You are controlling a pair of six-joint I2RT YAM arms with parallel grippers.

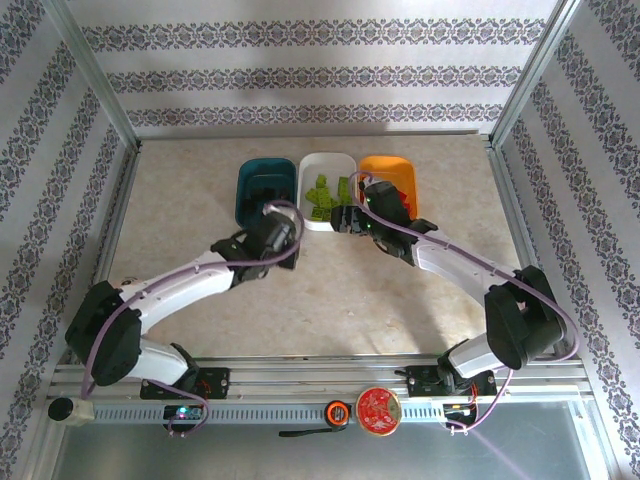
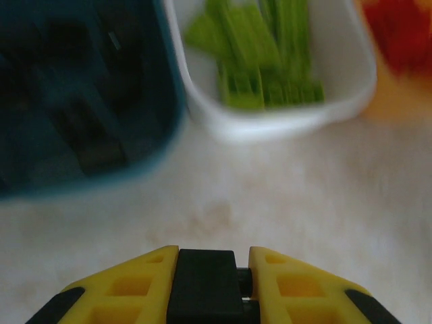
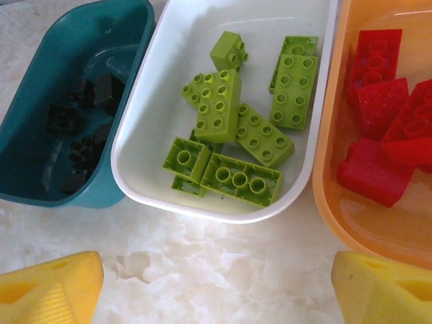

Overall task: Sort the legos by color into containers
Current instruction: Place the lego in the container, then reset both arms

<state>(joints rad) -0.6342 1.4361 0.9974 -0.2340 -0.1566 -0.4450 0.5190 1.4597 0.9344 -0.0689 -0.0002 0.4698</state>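
The black lego must go away from my base, over the dark teal tray, before my left gripper opens.
My left gripper [image 2: 209, 260] is shut on a black lego [image 2: 206, 287], just short of the dark teal tray [image 2: 88, 142] and above bare tabletop. The teal tray [image 3: 101, 192] holds several black legos [image 3: 88, 128]. Beside it the white tray [image 3: 202, 206] holds several lime green legos [image 3: 223, 108], and the orange tray [image 3: 327, 182] holds red legos [image 3: 378, 135]. My right gripper [image 3: 216, 290] stands open over the table in front of the white tray, nothing between its fingers. From above, the three trays sit in a row: teal [image 1: 262, 172], white [image 1: 327, 162], orange [image 1: 392, 168].
The beige marbled table [image 1: 330, 300] stretches bare between the trays and the arm bases. Metal frame posts and patterned walls enclose it. A red round disc [image 1: 379, 406] lies on the front rail.
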